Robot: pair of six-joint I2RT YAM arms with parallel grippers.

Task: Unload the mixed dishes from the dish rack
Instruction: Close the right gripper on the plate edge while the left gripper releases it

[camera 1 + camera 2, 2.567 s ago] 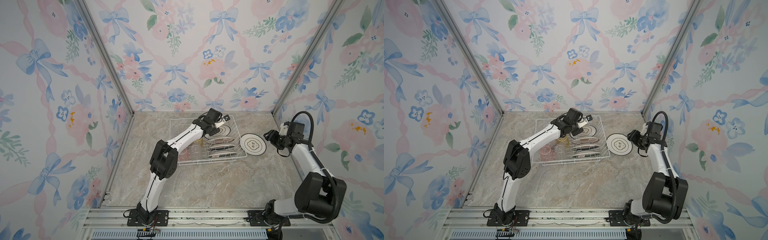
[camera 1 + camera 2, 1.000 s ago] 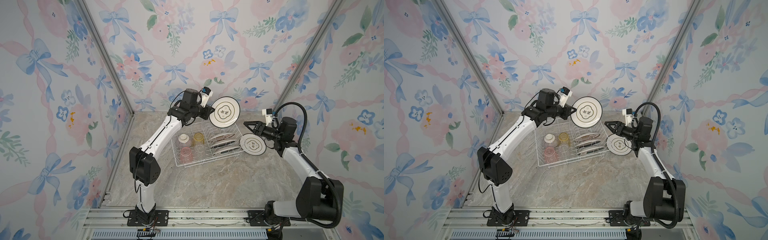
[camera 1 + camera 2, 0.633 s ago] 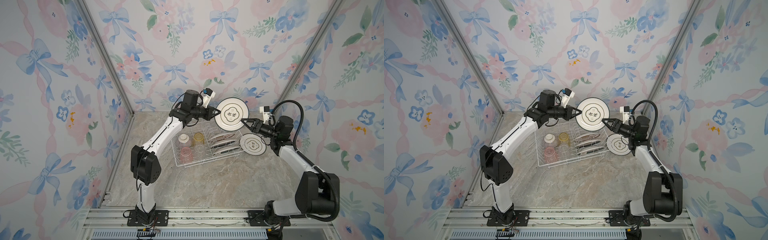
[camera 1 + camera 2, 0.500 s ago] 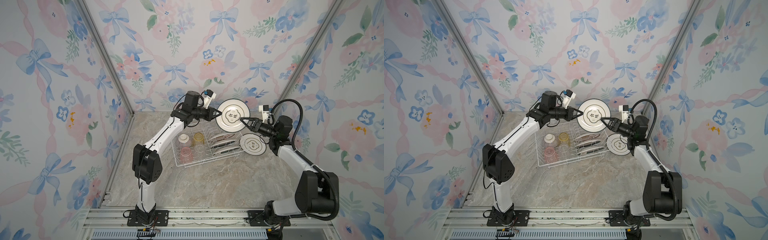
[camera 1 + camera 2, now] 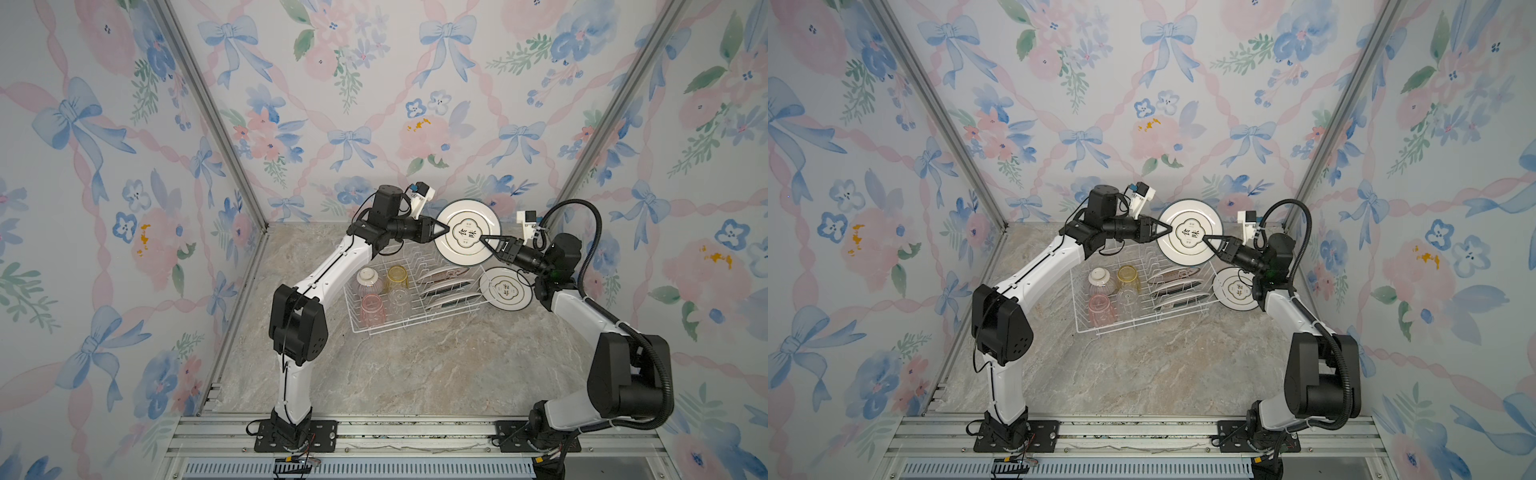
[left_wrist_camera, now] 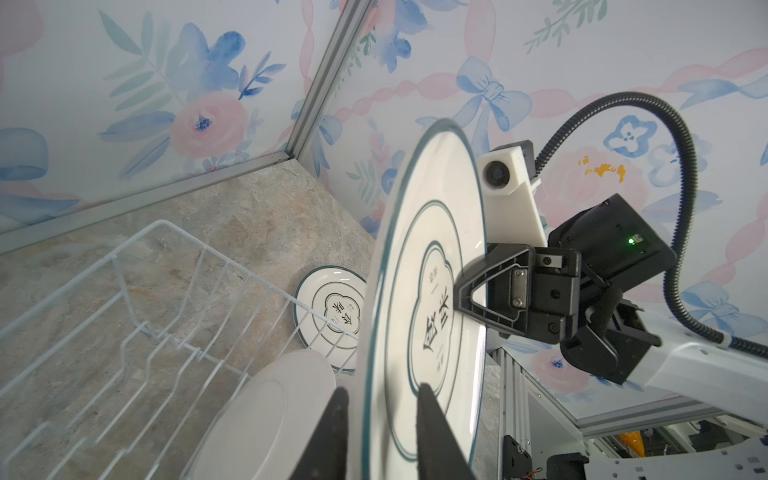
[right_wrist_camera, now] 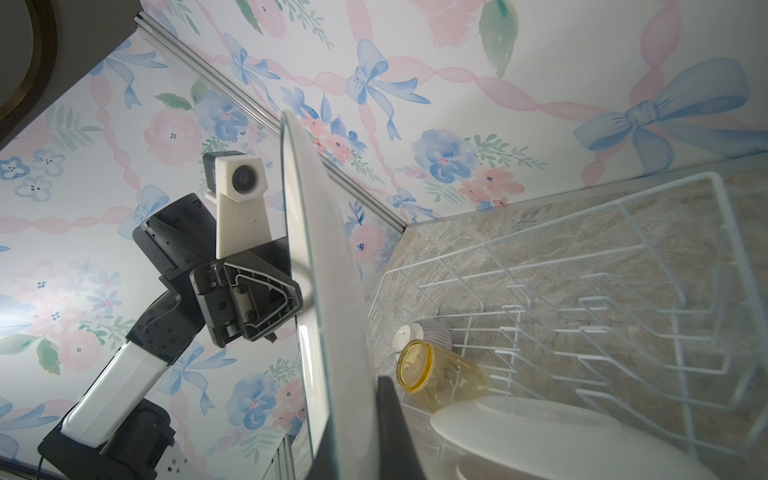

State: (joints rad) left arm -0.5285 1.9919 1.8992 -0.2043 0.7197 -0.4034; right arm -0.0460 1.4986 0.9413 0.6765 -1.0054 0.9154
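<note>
The patterned plate below, beside the rack (image 5: 374, 328), has the same design, so my right gripper next needs to lower and tilt the held plate level there and release.
A white plate (image 5: 465, 216) with a dark rim hangs upright in the air above the dish rack (image 5: 374, 328), between my two grippers. My right gripper (image 5: 482, 239) is shut on its right edge, its fingers (image 7: 390, 415) pinching the rim. My left gripper (image 6: 383, 388) straddles the left edge with its jaws apart and a gap to the plate face. In the rack stand three plates (image 5: 446, 286), an upturned pink-striped bowl (image 5: 369, 279), and yellow (image 5: 397, 276), pink (image 5: 372, 308) and clear (image 5: 399, 299) tumblers.
Another patterned plate (image 5: 505, 289) lies flat on the marble table just right of the rack, under my right arm. Flowered walls with metal corner posts (image 5: 577, 174) close in the back and sides. A metal rail (image 5: 374, 432) runs along the front.
The left arm carried the plate rightward and turned it. The right gripper rose to it and shut on its right edge. The left jaws have since loosened off the rim.
</note>
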